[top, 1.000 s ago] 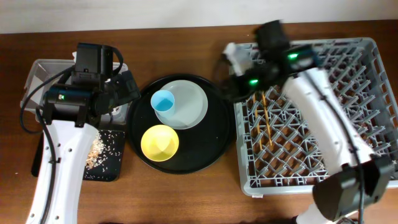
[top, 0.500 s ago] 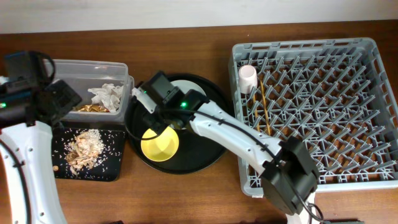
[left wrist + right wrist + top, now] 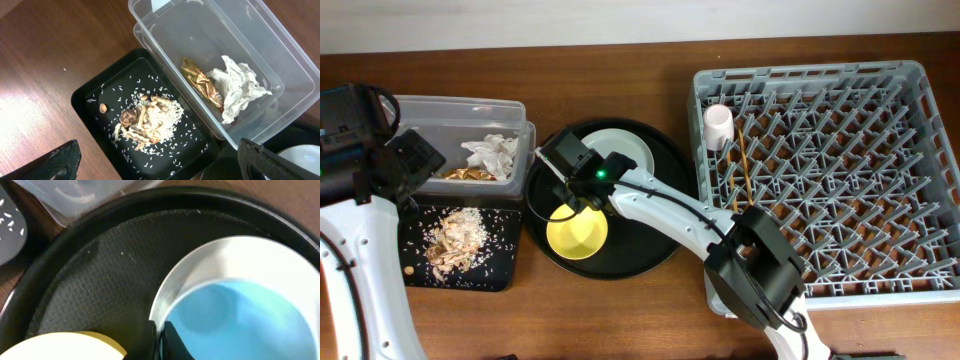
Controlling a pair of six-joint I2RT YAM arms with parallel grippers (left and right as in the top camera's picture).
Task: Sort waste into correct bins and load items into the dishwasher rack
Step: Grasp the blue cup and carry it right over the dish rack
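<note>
The rack wires beside the pink cup (image 3: 718, 125) are empty, so the right gripper will next rise, tilt and swing to the right in the overhead view and let go of the light-blue cup there.
My right gripper (image 3: 582, 175) (image 3: 160, 335) is shut on the rim of the light-blue cup (image 3: 240, 315), over the pale plate (image 3: 625, 158); the gripper hides the cup in the overhead view. The yellow bowl (image 3: 577, 230) (image 3: 60, 347) sits beside it. The pink cup (image 3: 718, 125) and the chopsticks (image 3: 744, 170) are in the grey dishwasher rack (image 3: 810, 72). My left gripper (image 3: 415, 160) (image 3: 165, 160) is open and empty above the black rectangular tray (image 3: 95, 100) holding food scraps (image 3: 147, 120). The clear tub (image 3: 240, 45) holds the white tissue (image 3: 240, 87) and the foil wrapper (image 3: 200, 85).
The plate and bowl rest on a large round black tray (image 3: 655, 235) (image 3: 100, 265) between the bins and the rack. The tub's corner (image 3: 75, 200) lies just beyond that tray's rim. Bare wooden table (image 3: 40, 55) surrounds the bins.
My right arm has swung from the rack to the round tray and closed on the blue cup. The pink cup now stands in the rack. My left arm has drawn back left, uncovering the tub.
</note>
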